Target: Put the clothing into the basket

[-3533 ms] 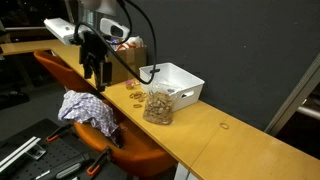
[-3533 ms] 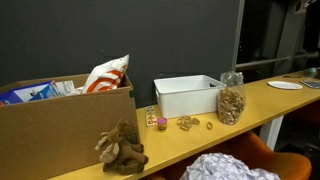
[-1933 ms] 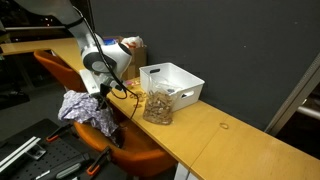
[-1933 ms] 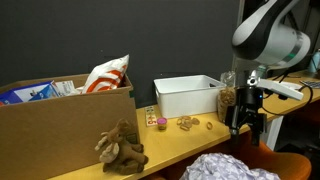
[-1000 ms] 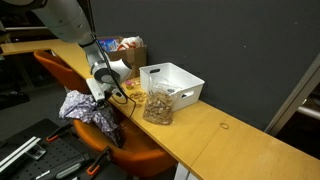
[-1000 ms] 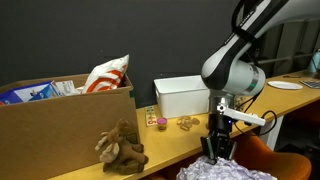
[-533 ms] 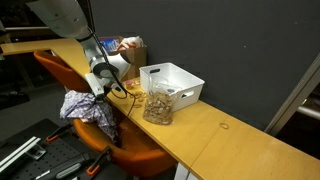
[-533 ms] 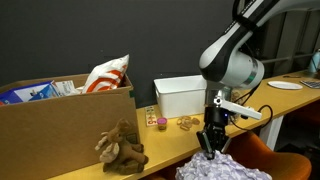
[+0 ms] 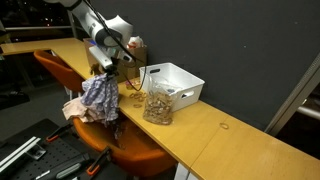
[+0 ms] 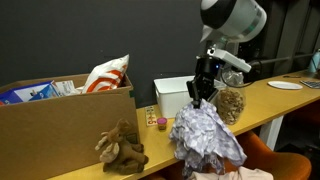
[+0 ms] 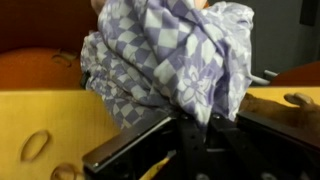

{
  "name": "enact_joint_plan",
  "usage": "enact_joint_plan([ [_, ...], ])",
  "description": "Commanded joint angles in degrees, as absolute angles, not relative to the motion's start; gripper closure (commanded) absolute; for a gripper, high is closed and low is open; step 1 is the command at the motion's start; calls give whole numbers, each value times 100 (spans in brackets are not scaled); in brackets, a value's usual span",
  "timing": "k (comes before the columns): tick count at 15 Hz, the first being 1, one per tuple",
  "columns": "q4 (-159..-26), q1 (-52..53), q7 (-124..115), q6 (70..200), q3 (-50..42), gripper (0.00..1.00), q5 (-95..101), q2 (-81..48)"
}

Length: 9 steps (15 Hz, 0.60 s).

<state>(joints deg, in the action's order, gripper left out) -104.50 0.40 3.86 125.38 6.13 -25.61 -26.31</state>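
Observation:
The checked cloth hangs lower than the white basket's rim, so I need to lift my gripper, move it over the basket's open top [image 9: 173, 77] and let go of the cloth.
The clothing [image 9: 98, 96] is a purple-and-white checked cloth. It hangs in a bunch from my gripper [image 9: 104, 70], above the orange chair [image 9: 135, 150] and beside the wooden table's front edge. In an exterior view the clothing [image 10: 205, 136] dangles in front of the white basket [image 10: 184, 97], with the gripper [image 10: 200, 96] shut on its top. The basket [image 9: 172, 82] stands on the table, to the right of the hanging cloth. In the wrist view the clothing [image 11: 170, 55] fills the upper frame, pinched between the gripper [image 11: 205, 118] fingers.
A clear bag of brown pieces [image 9: 157, 105] stands by the basket's front corner. Small rings [image 10: 188, 123] lie on the table [image 9: 240, 140]. A cardboard box [image 10: 60, 125] with a stuffed toy [image 10: 120, 148] before it sits beside the basket.
The gripper closed on the clothing lying on the chair and has lifted it, so the cloth now hangs at table height near the basket.

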Motion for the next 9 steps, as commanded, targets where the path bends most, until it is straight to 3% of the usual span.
enact_joint_plan([
  [1, -9488, 53, 32, 12170, 363, 97, -1872, -2621],
  [9, -7315, 425, -377, 11564, 404, 97, -1185, -3310],
])
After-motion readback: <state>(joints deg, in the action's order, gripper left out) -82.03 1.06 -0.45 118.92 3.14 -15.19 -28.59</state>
